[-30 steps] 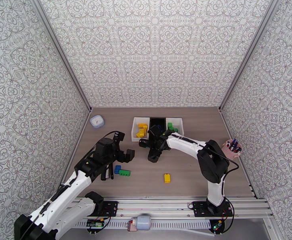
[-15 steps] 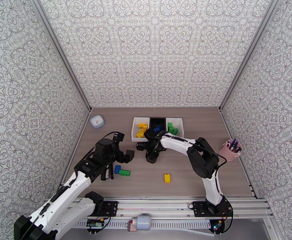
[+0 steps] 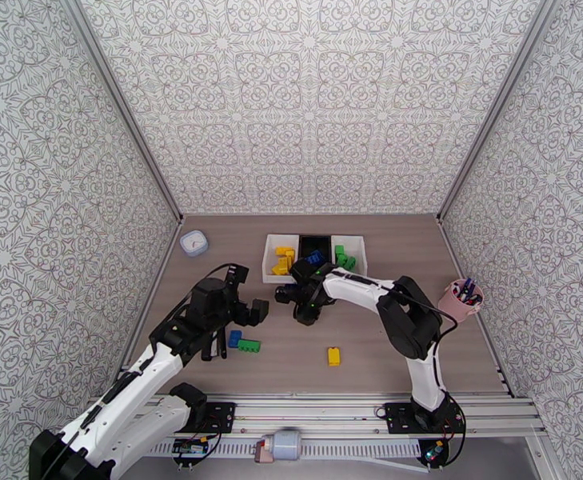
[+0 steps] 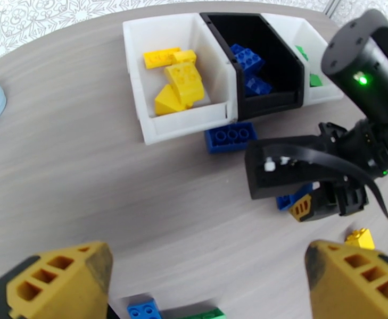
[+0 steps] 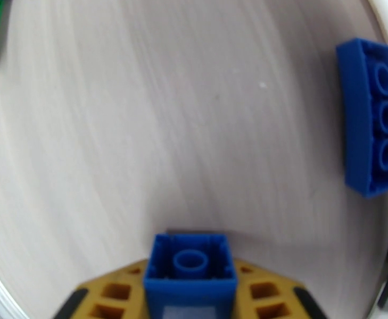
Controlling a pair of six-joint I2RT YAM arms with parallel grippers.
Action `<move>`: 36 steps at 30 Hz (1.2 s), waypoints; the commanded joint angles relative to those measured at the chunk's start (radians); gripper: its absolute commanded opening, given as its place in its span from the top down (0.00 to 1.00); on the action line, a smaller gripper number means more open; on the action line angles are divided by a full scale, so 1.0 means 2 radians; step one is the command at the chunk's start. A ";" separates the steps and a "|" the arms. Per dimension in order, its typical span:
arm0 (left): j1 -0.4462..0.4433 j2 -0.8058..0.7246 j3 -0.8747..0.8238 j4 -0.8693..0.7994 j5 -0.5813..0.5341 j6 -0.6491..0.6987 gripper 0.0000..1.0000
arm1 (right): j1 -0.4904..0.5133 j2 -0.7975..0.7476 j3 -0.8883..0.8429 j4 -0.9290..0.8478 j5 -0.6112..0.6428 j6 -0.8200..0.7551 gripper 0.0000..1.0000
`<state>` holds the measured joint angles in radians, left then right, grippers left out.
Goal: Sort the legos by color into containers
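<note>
My right gripper should lift the small blue lego and carry it outward over the black bin [image 4: 279, 99] to release it there, because that bin already holds blue legos.
My right gripper [image 5: 187, 285] is shut on a small blue lego [image 5: 187, 267], low over the table in front of the containers [image 3: 303, 312]. A longer blue lego [image 5: 377, 118] lies flat against the bins' front. The left white bin [image 4: 140, 75] holds yellow legos, the black bin [image 4: 279, 99] blue ones, and the right white bin [image 4: 321, 49] green ones. My left gripper [image 3: 253, 312] hovers open with nothing between its fingers, just above a loose blue lego [image 3: 234, 338] and a green lego [image 3: 249, 346]. A yellow lego [image 3: 334, 356] lies alone nearer the front.
A small light-blue clock [image 3: 194, 243] sits at the back left by the wall. A pink cup of pens [image 3: 461, 296] stands at the right edge. Patterned walls close in three sides of the table.
My right gripper's jaws have closed onto the small blue lego, and that arm has shifted slightly left. The left arm has not moved.
</note>
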<state>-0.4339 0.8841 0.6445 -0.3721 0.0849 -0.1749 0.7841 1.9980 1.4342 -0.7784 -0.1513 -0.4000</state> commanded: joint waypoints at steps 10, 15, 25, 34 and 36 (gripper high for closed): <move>-0.054 0.023 -0.008 0.062 -0.023 0.006 0.00 | -0.073 -0.128 -0.055 0.155 0.057 0.219 0.72; -0.084 0.050 -0.005 0.087 -0.042 -0.002 0.00 | -0.107 -0.094 -0.016 0.185 0.088 0.279 0.73; -0.109 0.076 0.002 0.109 -0.063 -0.012 0.00 | -0.131 0.049 0.136 0.169 0.105 0.278 0.72; -0.114 0.077 0.006 0.119 -0.079 -0.018 0.00 | -0.136 0.077 0.182 0.148 0.116 0.261 0.45; -0.114 0.080 0.006 0.126 -0.083 -0.024 0.00 | -0.135 0.058 0.163 0.157 0.112 0.255 0.35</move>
<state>-0.6548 1.0332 0.6445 -0.1623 -0.0509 -0.1921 0.5167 2.1700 1.7741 -0.4572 0.0643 0.1265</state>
